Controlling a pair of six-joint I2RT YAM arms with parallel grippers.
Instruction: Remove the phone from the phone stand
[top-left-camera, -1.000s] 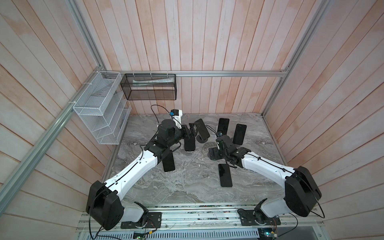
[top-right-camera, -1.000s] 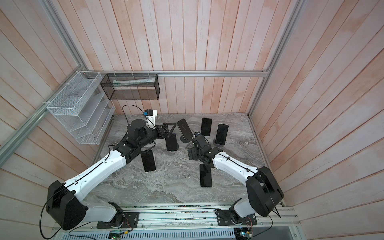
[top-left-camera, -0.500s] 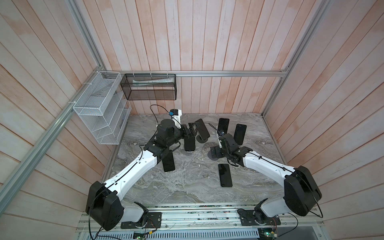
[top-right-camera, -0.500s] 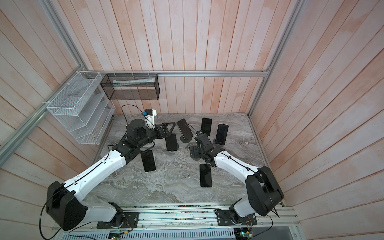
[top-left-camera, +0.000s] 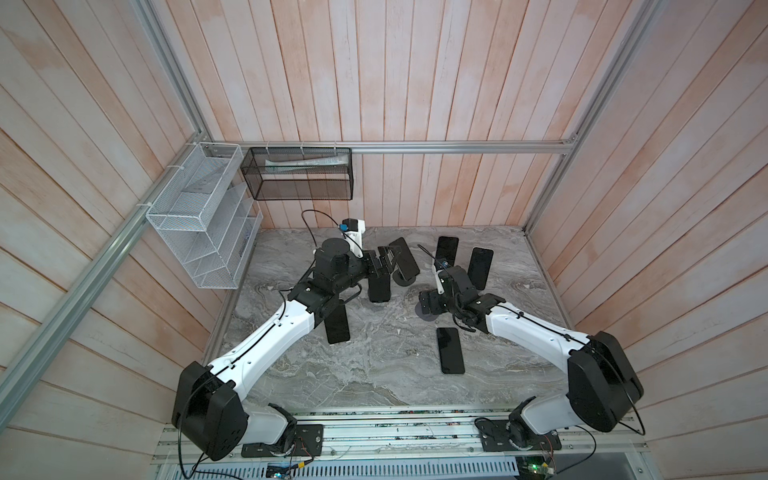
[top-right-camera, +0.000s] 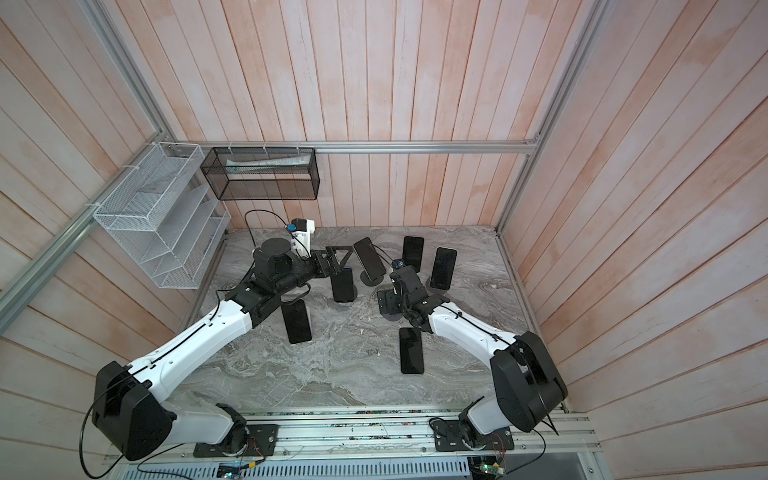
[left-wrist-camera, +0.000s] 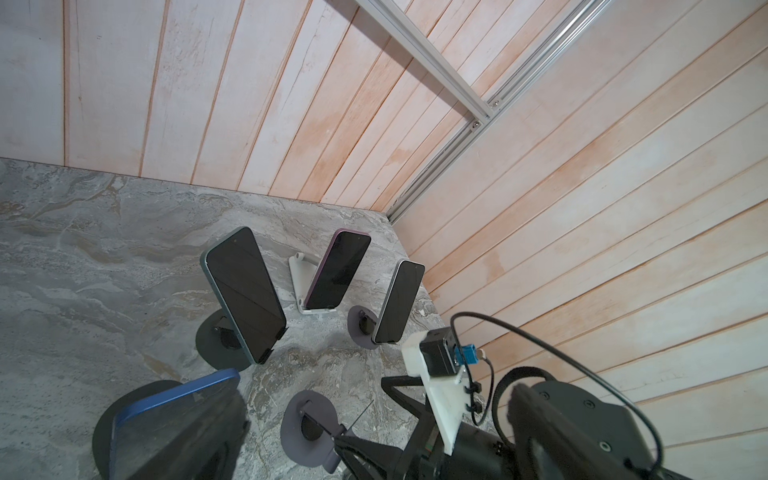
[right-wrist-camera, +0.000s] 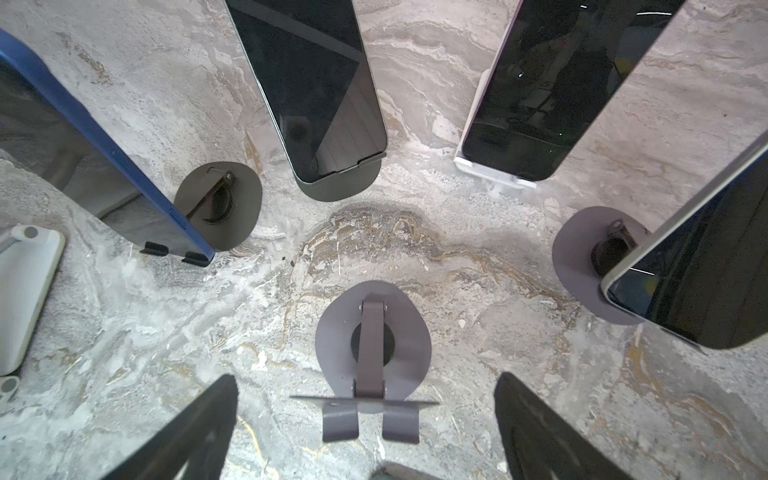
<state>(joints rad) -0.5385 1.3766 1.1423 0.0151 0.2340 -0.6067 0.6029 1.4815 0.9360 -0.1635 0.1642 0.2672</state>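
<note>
The robot's right gripper already has the empty stand's upright plate (right-wrist-camera: 366, 402) between its two open fingers, so next it needs to move down around the plate and close there.
Several dark-screened phones lean on stands at the back of the marble table. A blue-cased phone (top-left-camera: 379, 287) (left-wrist-camera: 174, 428) stands on a dark round stand (right-wrist-camera: 218, 205). My left gripper (top-left-camera: 388, 266) (left-wrist-camera: 372, 432) is open at that phone's top edge, one blurred finger (left-wrist-camera: 222, 436) beside it, holding nothing. To its right a teal-edged phone (top-left-camera: 405, 262) (left-wrist-camera: 245, 295) tilts on its own stand. My right gripper (top-left-camera: 428, 305) (right-wrist-camera: 368, 376) is open, its fingers (right-wrist-camera: 187, 432) either side of an empty grey-purple stand (right-wrist-camera: 372, 345).
Two phones lie flat on the table (top-left-camera: 374, 374), one (top-left-camera: 336, 324) by the left forearm and one (top-left-camera: 450, 350) in front of the right arm. A purple-edged phone (right-wrist-camera: 561, 83) on a white stand and a silver phone (right-wrist-camera: 685, 270) stand at the back right. Wire baskets (top-left-camera: 203, 216) hang on the left wall.
The right wrist has edged slightly toward the back wall above the empty stand. The left arm and all phones have stayed put.
</note>
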